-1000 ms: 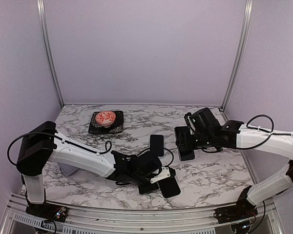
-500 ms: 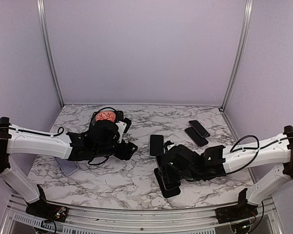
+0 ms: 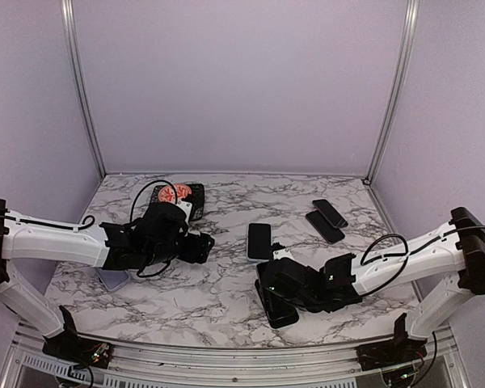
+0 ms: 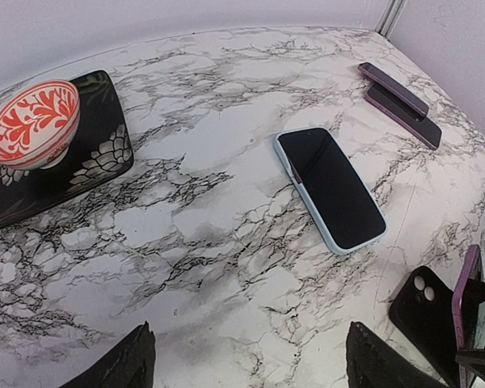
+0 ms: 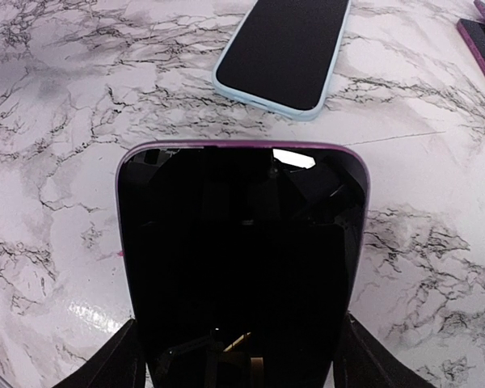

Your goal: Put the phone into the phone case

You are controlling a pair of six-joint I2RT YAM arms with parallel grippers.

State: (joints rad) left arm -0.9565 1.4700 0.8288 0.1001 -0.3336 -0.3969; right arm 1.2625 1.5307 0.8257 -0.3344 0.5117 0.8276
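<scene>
I should lower my right gripper next, move it slightly back and put the phone onto the black case to let go of the phone, since the case lies open just below.
A black phone case lies near the table's front edge, its camera cut-out showing in the left wrist view. My right gripper is shut on a purple-edged phone and holds it tilted just above the case; the phone shows on edge in the left wrist view. In the right wrist view the right gripper has a finger on each long side of the phone. My left gripper is open and empty, hovering over bare marble left of centre.
A phone in a light blue case lies mid-table. Two purple phones lie at the back right. A red patterned bowl sits on a black tray. A pale flat object lies under the left arm.
The left arm has drawn back from the black case to the left. The right arm has come from the back right to the front centre with a phone and has lowered toward the case.
</scene>
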